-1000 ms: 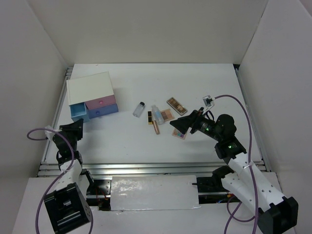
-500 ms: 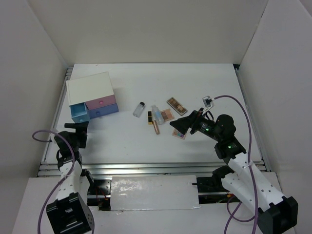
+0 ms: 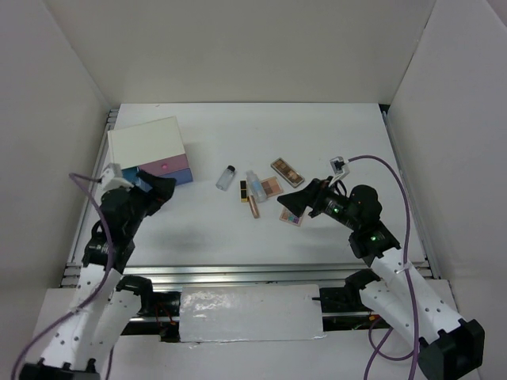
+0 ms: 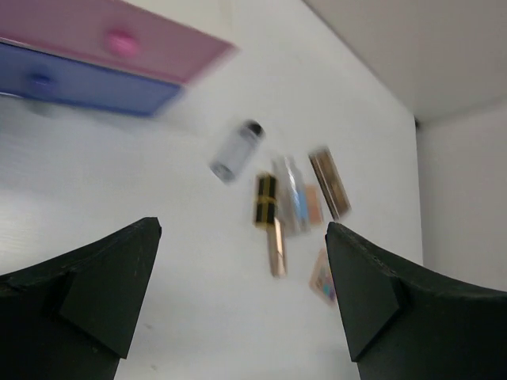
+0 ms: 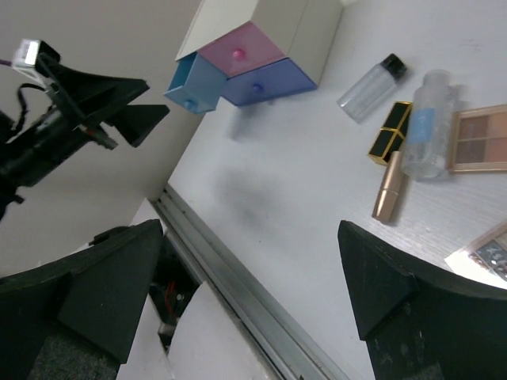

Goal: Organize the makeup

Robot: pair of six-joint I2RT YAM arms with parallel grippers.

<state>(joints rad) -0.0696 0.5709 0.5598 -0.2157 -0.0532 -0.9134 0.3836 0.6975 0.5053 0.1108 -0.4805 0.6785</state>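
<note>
The black-gold stick is below my left gripper and to its right in the top view, so I will move there and go down to close across the stick's long sides.
The makeup lies in a cluster mid-table: a clear dark-capped bottle, a black-gold stick, a slim gold stick, a clear tube, a pinkish-tan palette, a brown palette and a multicoloured palette. My left gripper hangs open in the air in front of the drawers, left of the cluster. Its wrist view shows the bottle and gold stick ahead, blurred. My right gripper hovers open above the multicoloured palette, empty.
A white drawer box stands at the back left, with a pink drawer shut and a light-blue drawer pulled out. White walls enclose the table. A metal rail runs along the front edge.
My left arm has lifted from the front-left edge and swung forward and right to the drawers, and its jaws have opened. The right arm and the makeup have not moved.
</note>
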